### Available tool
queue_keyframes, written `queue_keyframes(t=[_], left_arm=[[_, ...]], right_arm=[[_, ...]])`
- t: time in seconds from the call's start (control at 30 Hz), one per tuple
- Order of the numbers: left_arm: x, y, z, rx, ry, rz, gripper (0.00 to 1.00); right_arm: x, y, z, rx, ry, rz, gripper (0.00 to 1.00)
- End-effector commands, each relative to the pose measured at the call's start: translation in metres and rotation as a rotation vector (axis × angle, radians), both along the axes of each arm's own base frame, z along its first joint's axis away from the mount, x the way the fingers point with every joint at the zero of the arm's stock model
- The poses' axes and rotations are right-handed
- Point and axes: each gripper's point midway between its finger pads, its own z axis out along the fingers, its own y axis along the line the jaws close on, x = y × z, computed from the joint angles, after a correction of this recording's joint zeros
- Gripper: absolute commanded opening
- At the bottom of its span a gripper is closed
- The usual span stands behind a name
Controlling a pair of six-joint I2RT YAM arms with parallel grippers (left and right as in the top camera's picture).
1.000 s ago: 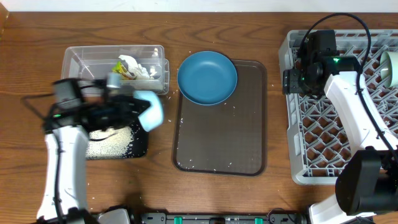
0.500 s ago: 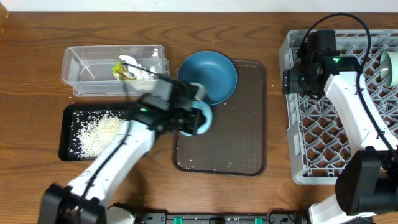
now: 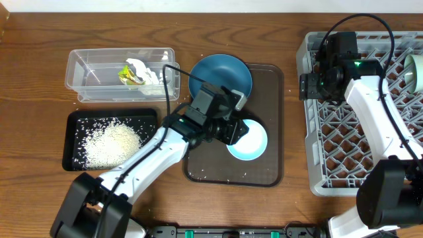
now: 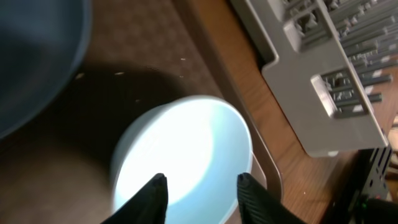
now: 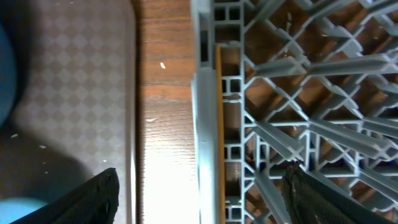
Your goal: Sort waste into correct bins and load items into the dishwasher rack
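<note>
I will next move my right gripper to the left in the overhead view and down onto the rim of the bowl by the rack, since that rim is uncovered.
The pale white-blue bowl [image 3: 252, 142] sits upright on the brown tray [image 3: 264, 89]; it also shows in the left wrist view [image 4: 186, 155]. My left gripper [image 3: 231, 127] [image 4: 202, 190] is open just above the bowl. The dark blue plate [image 3: 220, 80] lies at the tray's back left. The clear tub [image 3: 92, 73] holds white tissue [image 3: 142, 68] and the yellow-green wrapper [image 3: 127, 74]. The black tray [image 3: 74, 122] holds white rice [image 3: 111, 140]. My right gripper [image 3: 308, 86] [image 5: 205, 199] is open over the grey rack's left wall [image 5: 204, 112]. A thin wooden strip [image 5: 219, 124] lies along that wall.
The rack [image 3: 370, 132] fills the right side of the table. A pale round dish [image 3: 415, 71] sits at its far right edge. Rice grains are scattered on the brown tray. Bare wood separates the tray and the rack [image 5: 165, 124].
My left arm swung right from the black tray with the bowl. The bowl now rests upright on the brown tray with the fingers open. The right arm has not moved.
</note>
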Motion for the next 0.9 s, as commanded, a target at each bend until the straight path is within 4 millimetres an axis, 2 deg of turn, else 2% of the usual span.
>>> queue_keyframes(t=[0.0, 0.27, 0.33, 0.5, 0.73, 0.87], left_arm=[[0.015, 0.021, 0.023, -0.018, -0.04, 0.075, 0.43], [0.026, 0.108, 0.049, 0.007, 0.001, 0.302, 0.52], [0.027, 0.129, 0.055, 0.01, 0.006, 0.364, 0.53], [0.032, 0.168, 0.064, 0.008, 0.003, 0.481, 0.54], [0.039, 0.196, 0.062, 0.011, 0.014, 0.567, 0.54], [0.038, 0.201, 0.06, 0.015, 0.024, 0.583, 0.54]], right_arm=[[0.003, 0.005, 0.016, 0.078, -0.039, 0.017, 0.84], [-0.011, 0.059, 0.018, 0.217, -0.021, 0.299, 0.78], [-0.019, 0.07, 0.014, 0.212, -0.001, 0.361, 0.75], [-0.036, 0.099, -0.004, 0.209, 0.061, 0.453, 0.7], [-0.063, 0.131, -0.041, 0.205, 0.185, 0.504, 0.59], [-0.075, 0.13, -0.068, 0.152, 0.276, 0.477, 0.58]])
